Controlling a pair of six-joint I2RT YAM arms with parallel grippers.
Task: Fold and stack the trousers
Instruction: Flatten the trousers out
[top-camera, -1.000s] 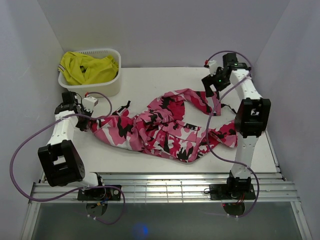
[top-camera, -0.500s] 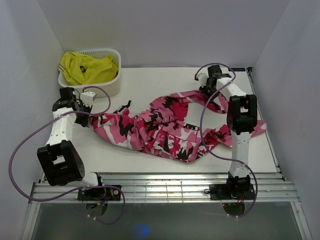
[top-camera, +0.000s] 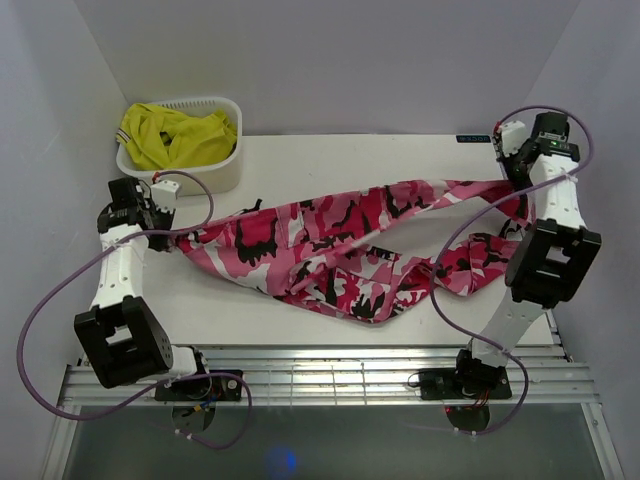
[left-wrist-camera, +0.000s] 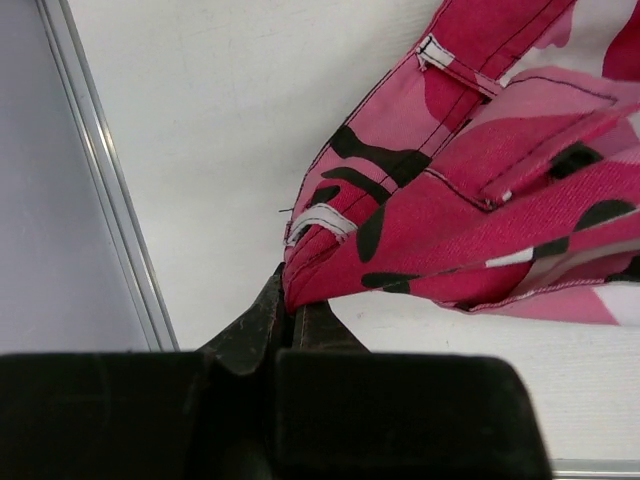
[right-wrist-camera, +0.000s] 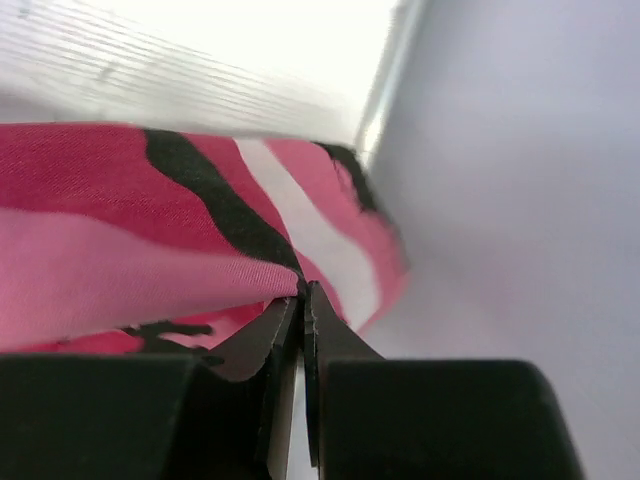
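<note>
The trousers' waistband end goes up and outward in my left gripper next, then down toward the bare tabletop outward of it by the white basket for release above the table. The trousers (top-camera: 340, 235) slant.
The pink, white, dark red and black camouflage trousers (top-camera: 340, 235) stretch across the table from left to right, one leg pulled taut, the rest bunched toward the front. My left gripper (top-camera: 172, 232) is shut on the waistband end (left-wrist-camera: 330, 270) at the table's left side. My right gripper (top-camera: 512, 180) is shut on the other end of the trousers (right-wrist-camera: 200, 250) at the far right, close to the wall. In both wrist views the fabric comes out from between the closed fingertips.
A white basket (top-camera: 190, 172) with a yellow garment (top-camera: 175, 135) stands at the back left. The table's metal edge rail (left-wrist-camera: 105, 200) runs just left of my left gripper. The right wall (right-wrist-camera: 520, 180) is right beside my right gripper.
My right gripper closed on the trousers and swung from the table's middle back to the far right, pulling one leg out straight. The left gripper kept its hold and shifted slightly left.
</note>
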